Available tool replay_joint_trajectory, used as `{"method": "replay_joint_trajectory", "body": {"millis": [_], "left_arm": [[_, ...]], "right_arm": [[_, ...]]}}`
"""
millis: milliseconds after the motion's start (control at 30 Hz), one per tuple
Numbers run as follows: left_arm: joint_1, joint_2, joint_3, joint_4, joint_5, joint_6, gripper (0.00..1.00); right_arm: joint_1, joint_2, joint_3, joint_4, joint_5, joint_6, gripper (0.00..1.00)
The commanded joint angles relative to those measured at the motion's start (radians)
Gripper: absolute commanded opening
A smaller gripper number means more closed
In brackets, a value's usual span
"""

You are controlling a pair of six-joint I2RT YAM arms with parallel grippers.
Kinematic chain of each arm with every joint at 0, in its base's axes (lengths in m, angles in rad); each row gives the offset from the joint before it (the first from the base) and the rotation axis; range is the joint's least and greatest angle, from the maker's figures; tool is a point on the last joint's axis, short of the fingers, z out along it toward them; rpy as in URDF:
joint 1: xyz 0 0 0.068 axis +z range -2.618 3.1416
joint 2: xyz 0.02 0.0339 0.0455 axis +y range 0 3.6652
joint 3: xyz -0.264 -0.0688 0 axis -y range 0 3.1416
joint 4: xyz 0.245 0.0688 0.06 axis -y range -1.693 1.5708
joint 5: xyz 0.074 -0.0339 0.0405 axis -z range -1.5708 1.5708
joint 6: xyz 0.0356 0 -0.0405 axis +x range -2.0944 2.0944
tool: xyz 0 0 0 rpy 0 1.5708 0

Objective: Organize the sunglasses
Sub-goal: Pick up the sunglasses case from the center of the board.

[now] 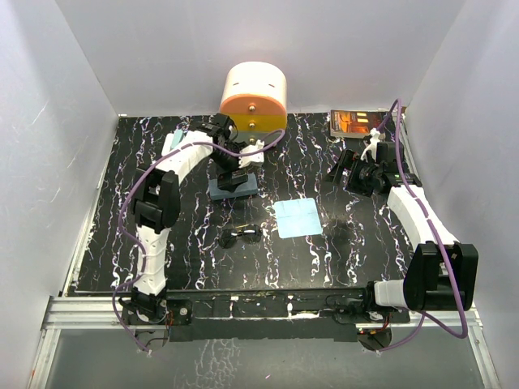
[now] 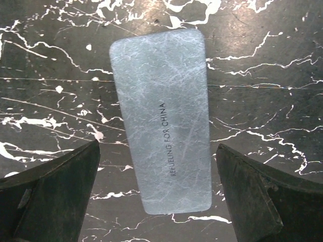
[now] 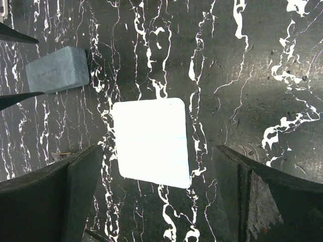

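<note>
The grey-blue case [image 1: 243, 189] is still below my left gripper's spread fingers, so my left gripper needs to lower first to close across the long edges of the case.
The sunglasses [image 1: 241, 236], a small dark pair, lie on the black marbled table, left of the light-blue cloth [image 1: 298, 217]. The closed grey-blue case [image 1: 243, 189] lies behind them. My left gripper [image 1: 235, 177] hovers over the case, open and empty. In the left wrist view the case [image 2: 161, 116] lies between the spread fingers of the left gripper [image 2: 159, 201]. My right gripper [image 1: 340, 170] is open and empty, right of the cloth. In the right wrist view the right gripper [image 3: 156, 196] points at the cloth [image 3: 151, 141], with the case [image 3: 58, 75] beyond. The sunglasses do not show clearly in either wrist view.
A cream and orange rounded box [image 1: 253, 97] stands at the back centre. A dark, flat book-like item [image 1: 355, 121] lies at the back right corner. White walls enclose the table on three sides.
</note>
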Motion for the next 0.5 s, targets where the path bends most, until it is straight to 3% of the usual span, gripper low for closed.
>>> {"method": "replay_joint_trajectory", "body": {"millis": [0, 467], "left_arm": [[-0.013, -0.002, 0.0, -0.055, 0.048, 0.015, 0.97], [-0.015, 0.041, -0.005, 0.025, 0.006, -0.029, 0.97]], "right_arm": [[-0.005, -0.002, -0.003, 0.055, -0.017, -0.029, 0.99], [-0.005, 0.008, -0.007, 0.055, -0.017, -0.043, 0.99]]}}
